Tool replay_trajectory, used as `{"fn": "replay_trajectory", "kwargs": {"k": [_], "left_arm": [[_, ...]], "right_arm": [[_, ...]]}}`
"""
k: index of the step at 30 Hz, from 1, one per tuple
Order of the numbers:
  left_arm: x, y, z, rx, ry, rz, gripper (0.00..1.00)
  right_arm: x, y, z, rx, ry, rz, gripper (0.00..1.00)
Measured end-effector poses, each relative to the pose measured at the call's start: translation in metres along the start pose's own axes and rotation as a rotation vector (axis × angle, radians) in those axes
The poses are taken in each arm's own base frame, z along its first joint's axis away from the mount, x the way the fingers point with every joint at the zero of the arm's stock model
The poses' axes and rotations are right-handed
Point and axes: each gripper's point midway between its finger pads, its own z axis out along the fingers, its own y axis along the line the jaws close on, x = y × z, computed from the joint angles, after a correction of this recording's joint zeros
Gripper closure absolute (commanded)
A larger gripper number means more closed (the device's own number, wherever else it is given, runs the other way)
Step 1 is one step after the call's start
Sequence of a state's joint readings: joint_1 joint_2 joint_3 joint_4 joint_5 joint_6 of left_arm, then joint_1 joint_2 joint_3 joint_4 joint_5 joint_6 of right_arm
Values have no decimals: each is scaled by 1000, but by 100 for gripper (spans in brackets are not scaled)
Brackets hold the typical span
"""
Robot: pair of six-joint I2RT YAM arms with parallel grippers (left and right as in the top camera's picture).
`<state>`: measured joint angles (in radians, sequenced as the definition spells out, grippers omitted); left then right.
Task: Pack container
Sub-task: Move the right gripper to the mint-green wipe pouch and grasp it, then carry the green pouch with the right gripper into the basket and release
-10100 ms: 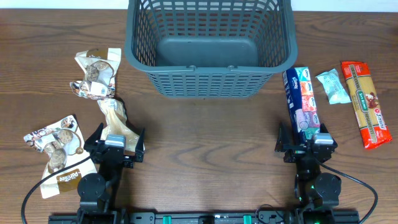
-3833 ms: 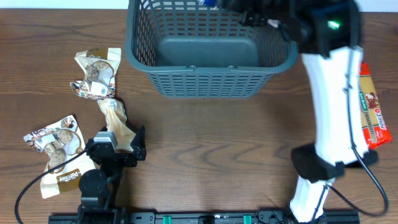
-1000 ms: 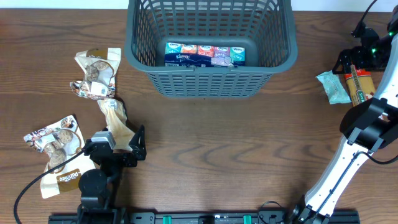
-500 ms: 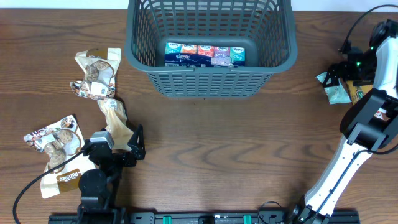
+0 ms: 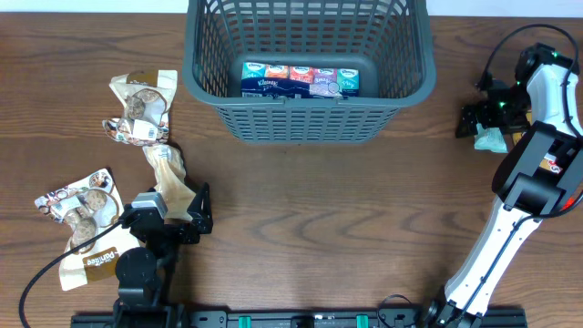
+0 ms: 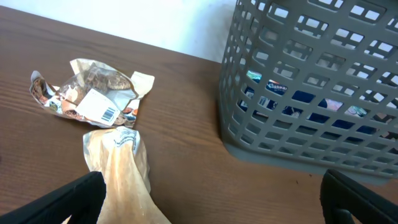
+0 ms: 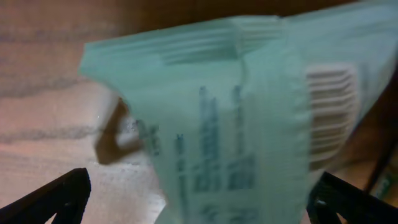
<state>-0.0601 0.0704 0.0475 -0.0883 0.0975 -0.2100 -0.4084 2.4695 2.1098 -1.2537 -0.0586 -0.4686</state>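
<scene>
The teal packet already lies between the spread fingers of my right gripper, so next they should stay low in place and close across the middle of the packet.
The dark grey-blue container (image 5: 308, 114) stands at the back centre and holds a multicolour tissue pack (image 5: 301, 79). It also shows in the left wrist view (image 6: 311, 81). My right gripper (image 5: 483, 120) is at the far right, low over a small teal packet (image 5: 495, 141). In the right wrist view the teal packet (image 7: 249, 112) fills the frame and lies between the gripper's (image 7: 199, 208) spread fingers, which are open. My left gripper (image 5: 178, 202) rests open near the front left, over a tan packet (image 5: 164, 169).
A crumpled cookie packet (image 5: 141, 109) lies left of the container and also shows in the left wrist view (image 6: 87, 93). Another cookie packet (image 5: 82, 214) lies at the front left. The tan packet (image 6: 118, 168) runs under the left wrist. My right arm (image 5: 537, 173) stands along the right edge.
The tissue pack went from the right side into the container. Over the last second my right gripper moved left and down onto the teal packet. The left arm stayed put.
</scene>
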Motion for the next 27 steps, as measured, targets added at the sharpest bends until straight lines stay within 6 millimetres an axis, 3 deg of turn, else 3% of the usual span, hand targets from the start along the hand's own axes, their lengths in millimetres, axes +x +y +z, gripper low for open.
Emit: {"fn": "replay_trajectory", "kwargs": {"k": [5,8,9,15,19,24,27], "left_arm": [[0,0,0,0,0,0,1],[0,0,0,0,0,0,1],[0,0,0,0,0,0,1],[0,0,0,0,0,0,1],[0,0,0,0,0,0,1],[0,0,0,0,0,0,1],[0,0,0,0,0,0,1]], "right_arm": [[-2,-3,1,17,-6,21,22],[-1,-4,1,19,-5,28,51],[-1,-4,1,19,-3,32,56],[-2,-1,2,2,-8,42,66],[-5,7,1,-44,-28,43,96],[-18,17,-18,-72,-71,61,99],[-44,28,-50,-50,-154,25,99]]}}
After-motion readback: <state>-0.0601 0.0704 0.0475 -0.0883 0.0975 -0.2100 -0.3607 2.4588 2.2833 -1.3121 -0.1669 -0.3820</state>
